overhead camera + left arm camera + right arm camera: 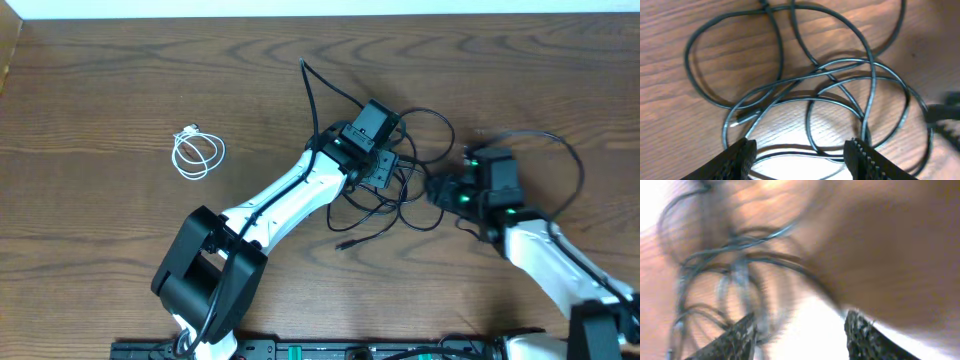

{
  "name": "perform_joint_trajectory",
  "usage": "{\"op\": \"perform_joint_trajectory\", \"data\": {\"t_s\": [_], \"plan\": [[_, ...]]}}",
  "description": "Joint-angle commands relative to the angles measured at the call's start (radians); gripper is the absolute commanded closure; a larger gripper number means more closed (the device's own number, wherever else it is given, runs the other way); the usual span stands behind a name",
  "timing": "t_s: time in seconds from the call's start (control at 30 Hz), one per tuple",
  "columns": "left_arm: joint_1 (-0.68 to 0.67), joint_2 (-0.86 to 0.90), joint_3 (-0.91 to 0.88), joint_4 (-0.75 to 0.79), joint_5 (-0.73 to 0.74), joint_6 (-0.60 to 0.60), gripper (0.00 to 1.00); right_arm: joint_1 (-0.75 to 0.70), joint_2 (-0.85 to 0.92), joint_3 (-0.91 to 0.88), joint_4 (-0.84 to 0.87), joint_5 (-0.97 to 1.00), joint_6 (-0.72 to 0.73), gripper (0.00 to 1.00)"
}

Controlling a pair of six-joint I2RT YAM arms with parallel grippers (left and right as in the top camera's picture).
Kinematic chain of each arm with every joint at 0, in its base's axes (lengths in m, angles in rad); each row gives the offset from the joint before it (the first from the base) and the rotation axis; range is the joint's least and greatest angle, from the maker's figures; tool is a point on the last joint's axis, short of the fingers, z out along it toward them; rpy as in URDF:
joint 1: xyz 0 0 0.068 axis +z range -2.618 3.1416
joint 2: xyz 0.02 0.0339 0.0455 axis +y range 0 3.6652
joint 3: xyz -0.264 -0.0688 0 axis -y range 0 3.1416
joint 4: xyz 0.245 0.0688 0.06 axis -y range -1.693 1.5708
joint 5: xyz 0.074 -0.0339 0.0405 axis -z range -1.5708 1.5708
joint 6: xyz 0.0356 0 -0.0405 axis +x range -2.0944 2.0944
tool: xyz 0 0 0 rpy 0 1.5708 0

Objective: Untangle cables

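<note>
I will move my left gripper outward and to the right in the overhead view, then lower it onto the arching piece of black cable that crosses over other loops.
The black cable point(345, 243) lies in a tangle of loops at the table's middle, one end trailing toward the front left. The white cable point(197, 153) is coiled by itself at the left. My left gripper point(383, 172) hovers over the tangle. In the left wrist view it point(800, 157) is open, with black cable point(872, 75) loops spread on the wood and one strand lying loose between the fingers. My right gripper point(440, 190) sits at the tangle's right edge. The right wrist view is blurred, showing it point(800, 335) open, with the loops point(735, 255) to its left.
Thicker black wires point(560, 150) arch from the right arm over the table at the right. The left arm point(290, 195) stretches diagonally from the front base point(205, 270). Bare wood lies between the white coil and the tangle.
</note>
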Motion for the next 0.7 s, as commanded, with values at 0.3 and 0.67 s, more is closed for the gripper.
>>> {"op": "perform_joint_trajectory", "data": {"t_s": [0.3,0.67], "plan": [[-0.001,0.009,-0.005,0.137,0.038,-0.068,0.39,-0.06,-0.013,-0.005,-0.157,0.319,0.243,0.01],[-0.051,0.147,-0.005,0.316,0.038,-0.193,0.39,-0.06,0.048,-0.005,-0.15,0.341,0.259,0.01]]}}
